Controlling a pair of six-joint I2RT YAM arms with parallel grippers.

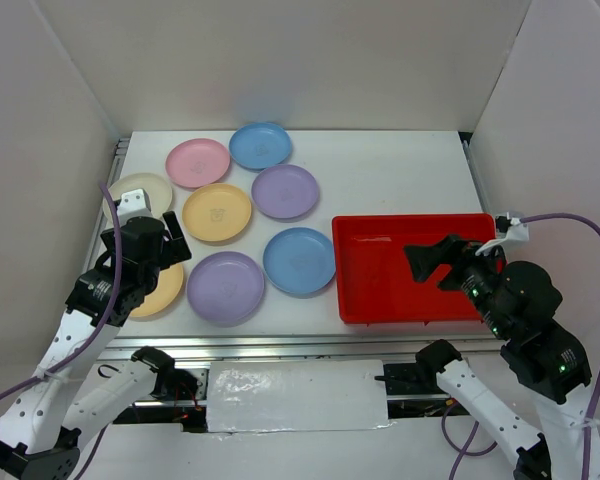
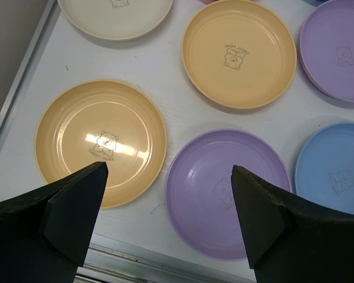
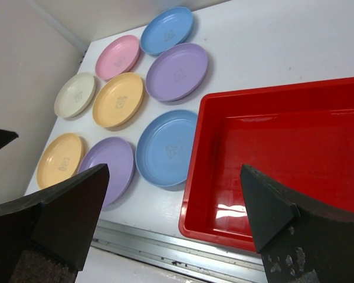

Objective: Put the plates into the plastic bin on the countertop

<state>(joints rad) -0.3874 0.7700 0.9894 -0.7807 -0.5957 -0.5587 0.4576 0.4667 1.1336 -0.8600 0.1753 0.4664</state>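
The near purple plate is outside the bin (image 1: 380,275). I will next move my right gripper left in the top view and down onto the plate's rim.
Several pastel plates lie flat on the white countertop (image 1: 390,170): pink (image 1: 197,161), blue (image 1: 260,145), cream (image 1: 140,190), yellow-orange (image 1: 217,212), purple (image 1: 285,191), a second blue (image 1: 299,260), a second purple (image 1: 225,286), and an orange one (image 1: 163,292) partly under my left arm. The red bin (image 1: 380,275) stands empty at the right. My left gripper (image 2: 168,170) is open and empty, above the gap between the orange plate (image 2: 100,141) and the purple plate (image 2: 227,191). My right gripper (image 3: 174,170) is open and empty, above the bin (image 3: 194,171).
White walls (image 1: 70,150) enclose the countertop on the left, back and right. A metal rail (image 1: 280,345) runs along the front edge. A shiny white sheet (image 1: 290,395) lies below the rail between the arm bases. Purple cables (image 1: 580,225) hang beside each arm.
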